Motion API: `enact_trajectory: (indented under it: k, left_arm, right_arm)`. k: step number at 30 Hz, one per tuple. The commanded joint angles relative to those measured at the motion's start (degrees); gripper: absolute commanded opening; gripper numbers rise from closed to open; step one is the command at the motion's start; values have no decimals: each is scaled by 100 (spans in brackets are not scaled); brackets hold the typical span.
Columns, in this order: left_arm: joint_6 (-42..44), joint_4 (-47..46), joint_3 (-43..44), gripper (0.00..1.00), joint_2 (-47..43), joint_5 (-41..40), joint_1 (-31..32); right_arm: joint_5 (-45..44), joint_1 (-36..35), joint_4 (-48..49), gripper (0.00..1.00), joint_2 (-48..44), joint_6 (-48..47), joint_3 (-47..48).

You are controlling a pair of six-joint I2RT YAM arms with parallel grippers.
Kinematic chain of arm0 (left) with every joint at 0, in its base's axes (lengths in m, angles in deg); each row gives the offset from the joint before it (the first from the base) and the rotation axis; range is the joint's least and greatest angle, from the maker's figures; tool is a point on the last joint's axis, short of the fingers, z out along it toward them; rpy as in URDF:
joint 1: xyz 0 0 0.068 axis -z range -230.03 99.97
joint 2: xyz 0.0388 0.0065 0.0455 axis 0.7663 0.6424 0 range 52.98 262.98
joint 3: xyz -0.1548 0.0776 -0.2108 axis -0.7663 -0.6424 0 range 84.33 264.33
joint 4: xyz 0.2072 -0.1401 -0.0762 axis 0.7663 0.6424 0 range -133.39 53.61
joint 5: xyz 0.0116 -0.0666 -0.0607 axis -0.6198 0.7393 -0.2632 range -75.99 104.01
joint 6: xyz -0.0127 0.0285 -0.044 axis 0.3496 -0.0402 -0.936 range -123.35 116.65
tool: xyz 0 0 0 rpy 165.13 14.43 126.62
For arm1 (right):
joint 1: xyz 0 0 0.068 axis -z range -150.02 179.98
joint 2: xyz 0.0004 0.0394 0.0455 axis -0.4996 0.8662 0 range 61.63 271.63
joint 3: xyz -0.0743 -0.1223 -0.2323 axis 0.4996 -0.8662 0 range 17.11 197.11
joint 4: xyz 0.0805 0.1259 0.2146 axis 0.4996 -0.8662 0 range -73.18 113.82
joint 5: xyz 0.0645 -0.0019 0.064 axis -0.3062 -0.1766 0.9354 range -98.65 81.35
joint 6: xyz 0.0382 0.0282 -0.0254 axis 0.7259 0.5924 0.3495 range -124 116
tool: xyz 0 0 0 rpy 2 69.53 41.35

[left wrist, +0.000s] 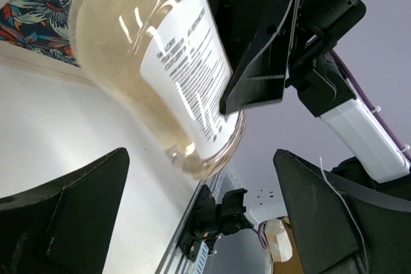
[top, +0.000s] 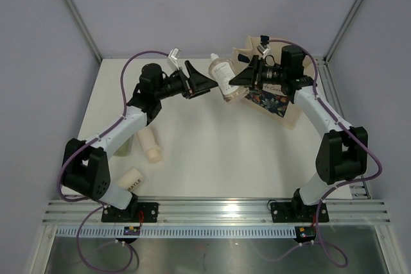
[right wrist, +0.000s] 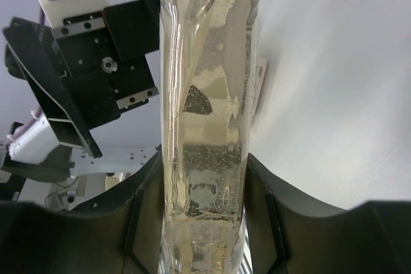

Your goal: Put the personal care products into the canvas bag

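My left gripper swings back next, turns its fingers downward and lowers them astride the tube's body [top: 148, 141], as the cream-white tube lies flat, below and back from it.
My right gripper [top: 240, 77] is shut on the clear flat yellowish bottle [top: 223, 76] and holds it in the air just left of the canvas bag [top: 290, 111]. In the right wrist view the bottle [right wrist: 205, 113] stands edge-on, pinched between both fingers [right wrist: 138, 213]. My left gripper [top: 207, 82] is open and empty, facing the bottle from the left. In the left wrist view the bottle [left wrist: 148, 49] hangs above and between my spread fingers [left wrist: 64, 216], clear of both. The bag's colourful print [left wrist: 32, 11] shows at the top left.
A cream-white tube [top: 149, 142] and a white tube [top: 128, 178] lie on the table by the left arm. A grey-green bottle [top: 124, 145] lies partly under that arm. Grey walls enclose the white table [top: 212, 152].
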Motion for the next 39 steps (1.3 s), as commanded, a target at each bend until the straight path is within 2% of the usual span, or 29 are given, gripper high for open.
enact_trajectory:
  k: [1, 8, 13, 17, 19, 20, 21, 24, 31, 32, 33, 35, 39]
  left_arm:
    - [328, -98, 199, 99, -296, 227, -151]
    - [1216, 983, 138, 99, -665, -62, -345]
    - [2121, 2089, -55, 99, -1235, -527, -573]
    - [2262, 2197, -617, 99, -1789, -616, -775]
    - [2280, 2215, -950, 99, -2087, -643, -846]
    - [2341, 2276, -1030, 99, -2185, -652, -863]
    - [2402, 2433, -1101, 99, -2255, -721, -881]
    - [2797, 3090, -1251, 99, -2642, -1212, -907]
    - [3396, 4464, -1497, 99, -3767, -3409, -916]
    - [3274, 4543, -1549, 99, -4003, -3585, -916]
    - [3143, 4718, -1663, 99, -4118, -4005, -916]
    - [2818, 4851, -1804, 99, -4286, -4350, -925]
    - [2290, 5167, -2121, 99, -4305, -4825, -925]
  right_arm:
    - [652, 341, 1455, 0, -639, 830, 532]
    - [661, 1263, 2098, 0, -604, 1579, 751]
    - [486, 1967, 1547, 0, -288, 1334, 1322]
    - [310, 2433, 1370, 0, 160, 1334, 1787]
    - [135, 2478, 345, 0, 431, 441, 2200]
    - [-84, 2478, -68, 0, 529, 63, 2707]
    - [-173, 2478, -664, 0, 643, -620, 2955]
    - [-463, 2478, -1588, 0, 986, -1775, 3607]
    - [-1166, 2399, -2971, 0, 1128, -3876, 3653]
    - [-1358, 2364, -3112, 0, 1127, -4383, 3626]
    - [-1465, 2320, -3331, 0, 1110, -4588, 3582]
    - [-1824, 2188, -3482, 0, 1066, -5071, 3450]
    - [-2353, 1986, -3667, 0, 1048, -5477, 3336]
